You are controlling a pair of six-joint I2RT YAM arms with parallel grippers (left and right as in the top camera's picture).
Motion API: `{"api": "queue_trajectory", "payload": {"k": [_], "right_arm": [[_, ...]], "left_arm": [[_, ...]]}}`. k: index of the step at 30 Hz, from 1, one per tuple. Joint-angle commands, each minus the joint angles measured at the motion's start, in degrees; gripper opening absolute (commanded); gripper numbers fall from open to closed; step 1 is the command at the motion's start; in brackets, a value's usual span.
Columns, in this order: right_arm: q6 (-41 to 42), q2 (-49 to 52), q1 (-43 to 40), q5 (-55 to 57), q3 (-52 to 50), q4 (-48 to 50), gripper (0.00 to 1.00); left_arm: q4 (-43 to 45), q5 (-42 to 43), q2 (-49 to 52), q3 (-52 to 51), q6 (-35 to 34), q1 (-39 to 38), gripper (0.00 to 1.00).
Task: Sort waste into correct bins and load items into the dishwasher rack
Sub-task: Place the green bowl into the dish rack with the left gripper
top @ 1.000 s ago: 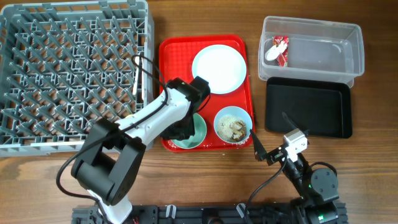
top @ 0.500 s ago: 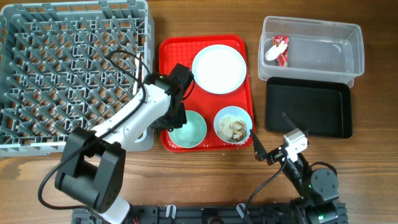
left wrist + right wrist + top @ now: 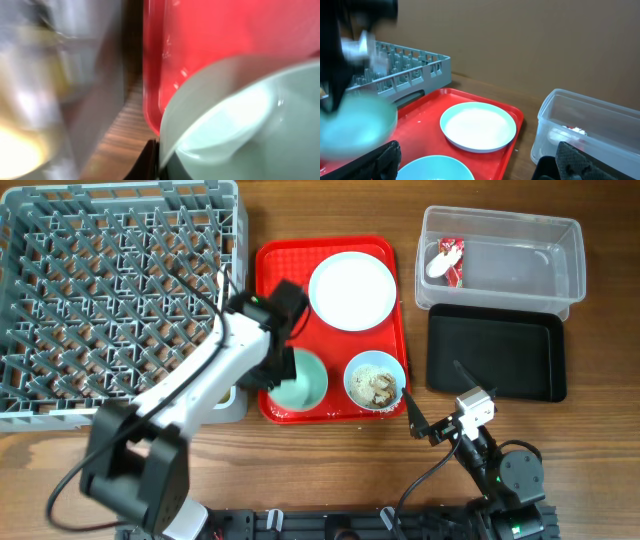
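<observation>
The rack's tray-side wires lie outward and to the left of my left gripper in the overhead view. My left gripper will lift the empty bowl onto them next and release it.
My left gripper [image 3: 281, 367] is shut on the left rim of an empty pale blue-green bowl [image 3: 305, 382] and holds it tilted over the red serving tray [image 3: 285, 270]. The left wrist view shows the jaws [image 3: 156, 162] pinching that rim [image 3: 235, 115]. A second bowl [image 3: 375, 380] holds beige food scraps. The pale blue plate [image 3: 352, 290] lies at the tray's back. The red-and-white wrapper [image 3: 450, 260] lies in the clear tub [image 3: 520, 240]. The black tray [image 3: 495, 355] is in front of it. My right gripper [image 3: 430, 425] is open and empty near the table's front.
The grey dishwasher rack [image 3: 110, 290] fills the left side, with its near right corner beside my left arm. In the right wrist view the plate [image 3: 477, 126], the held bowl [image 3: 355, 125] and the tub [image 3: 590, 125] lie ahead of my right gripper [image 3: 480, 162].
My left arm swung left, from over the empty bowl to its left rim. The bowl is now tipped up in the jaws. The right arm has not moved.
</observation>
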Motion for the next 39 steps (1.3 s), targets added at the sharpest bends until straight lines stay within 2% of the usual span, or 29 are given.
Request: {"api": "queue_trajectory", "payload": {"k": [1, 7, 9, 10, 15, 21, 27, 31, 33, 35, 37, 39], "right_arm": [[-0.5, -0.6, -0.4, -0.9, -0.1, 0.2, 1.00], [-0.5, -0.6, -0.4, -1.0, -0.1, 0.2, 1.00], [-0.5, -0.6, -0.4, -0.9, -0.1, 0.2, 1.00], [-0.5, -0.6, -0.4, -0.9, -0.1, 0.2, 1.00], [-0.5, -0.6, -0.4, -0.9, -0.1, 0.2, 1.00], [-0.5, -0.6, -0.4, -0.9, -0.1, 0.2, 1.00], [-0.5, -0.6, -0.4, -0.9, -0.1, 0.2, 1.00], [-0.5, -0.6, -0.4, -0.9, -0.1, 0.2, 1.00], [-0.5, -0.6, -0.4, -0.9, -0.1, 0.2, 1.00], [-0.5, -0.6, -0.4, -0.9, -0.1, 0.2, 1.00], [-0.5, -0.6, -0.4, -1.0, -0.1, 0.2, 1.00], [-0.5, -0.6, -0.4, -0.9, -0.1, 0.2, 1.00]], "left_arm": [[-7.2, -23.1, -7.2, 12.6, 0.2, 0.2, 0.04], [-6.4, -55.9, -4.6, 13.2, 0.2, 0.2, 0.04], [-4.7, -65.2, -1.7, 13.2, 0.2, 0.2, 0.04], [-3.6, -67.0, -0.7, 13.2, 0.2, 0.3, 0.04], [-1.5, -68.4, 6.4, 13.2, 0.2, 4.2, 0.04], [0.3, -66.0, 12.7, 13.2, 0.2, 9.6, 0.07], [1.1, -62.6, 16.1, 13.2, 0.2, 10.3, 0.08], [0.9, -58.3, 16.4, 13.2, 0.2, 9.1, 0.15], [-0.2, -60.4, 16.3, 13.2, 0.3, 8.8, 0.20], [-1.3, -65.2, 15.9, 13.2, 0.3, 9.0, 0.04], [-2.4, -72.6, 15.8, 13.2, 0.5, 9.1, 0.04], [-2.4, -75.1, 15.8, 13.2, 2.0, 9.1, 0.04]]}}
